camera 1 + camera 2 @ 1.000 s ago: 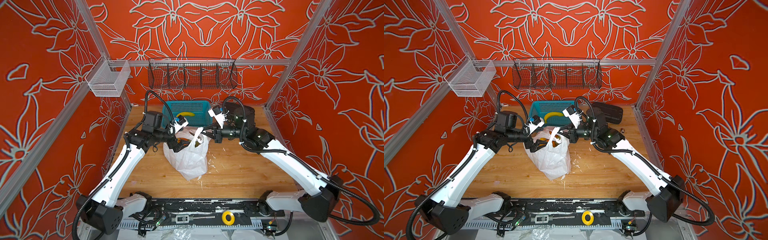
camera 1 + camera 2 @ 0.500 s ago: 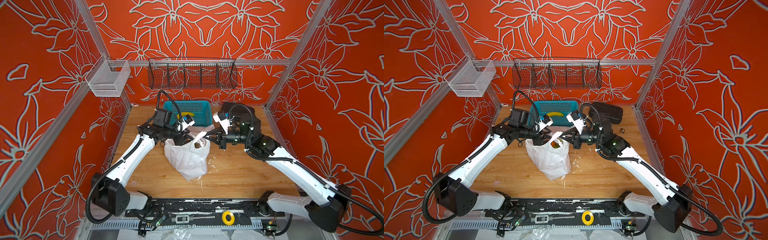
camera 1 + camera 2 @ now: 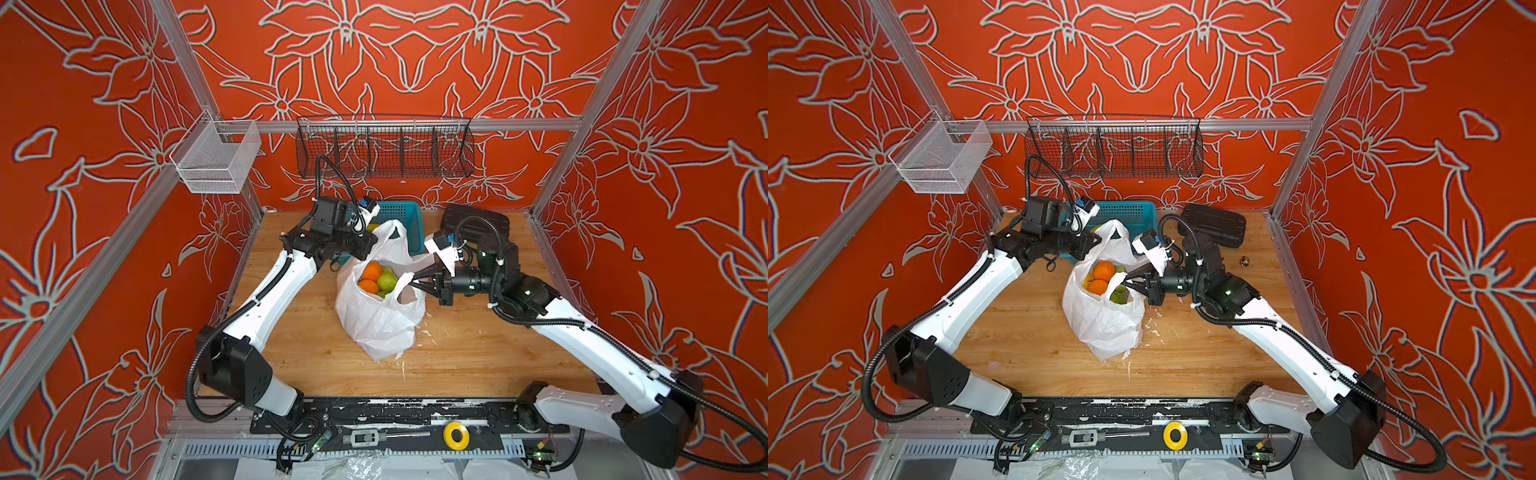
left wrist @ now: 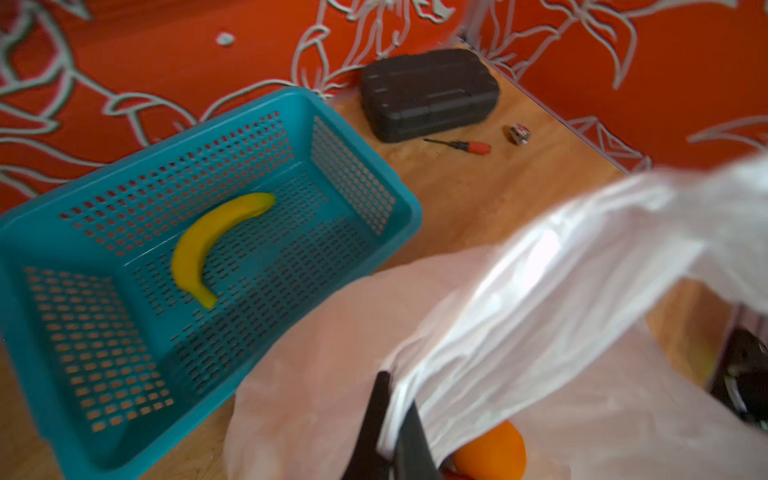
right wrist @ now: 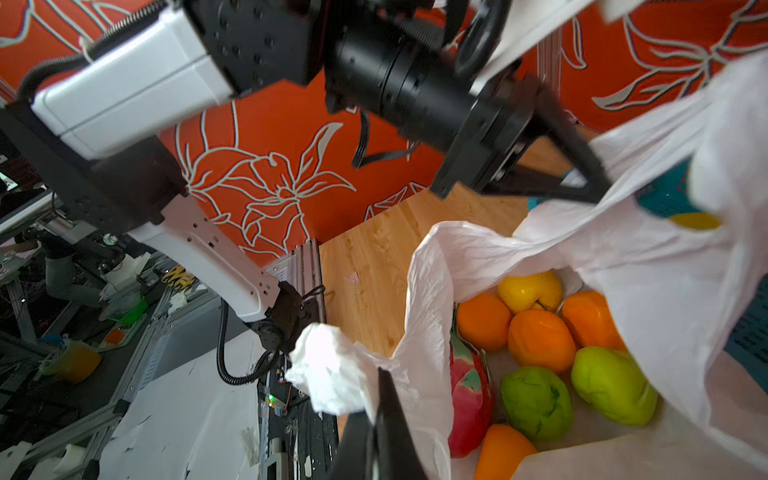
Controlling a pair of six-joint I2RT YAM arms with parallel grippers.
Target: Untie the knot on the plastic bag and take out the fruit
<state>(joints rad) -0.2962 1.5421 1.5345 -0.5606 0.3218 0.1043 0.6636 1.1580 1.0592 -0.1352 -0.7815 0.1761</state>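
Observation:
My left gripper pulls the far handle loop outward toward the teal basket (image 3: 405, 214), which lies outward of it, next, stretching the bag's opening above the fruit. It will then release the loop.
The white plastic bag (image 3: 374, 320) (image 3: 1100, 320) stands on the wooden table with its mouth pulled open. I see no knot; the two handle loops are apart. My left gripper (image 3: 373, 242) (image 4: 397, 390) is shut on the far handle loop, next to the teal basket. My right gripper (image 3: 411, 280) (image 5: 380, 382) is shut on the near, crumpled handle loop. The fruit lies inside: oranges (image 5: 540, 334) (image 3: 371, 270), green pieces (image 5: 536, 401) (image 3: 1119, 293), a dragon fruit (image 5: 469, 395) and a yellow one (image 5: 530, 289).
The teal basket (image 3: 401, 212) (image 4: 374, 166) behind the bag holds a banana (image 4: 216, 241). A black case (image 3: 473, 220) (image 4: 428, 93), a red-handled screwdriver (image 4: 461, 145) and a small metal object (image 3: 1244, 261) lie at the back right. A wire basket (image 3: 384, 145) and a mesh basket (image 3: 216, 162) hang on the walls.
My left gripper moved toward the basket and closed on the bag's far handle loop. The bag's mouth is spread wider and the fruit shows. The right gripper stayed shut, shifting slightly forward.

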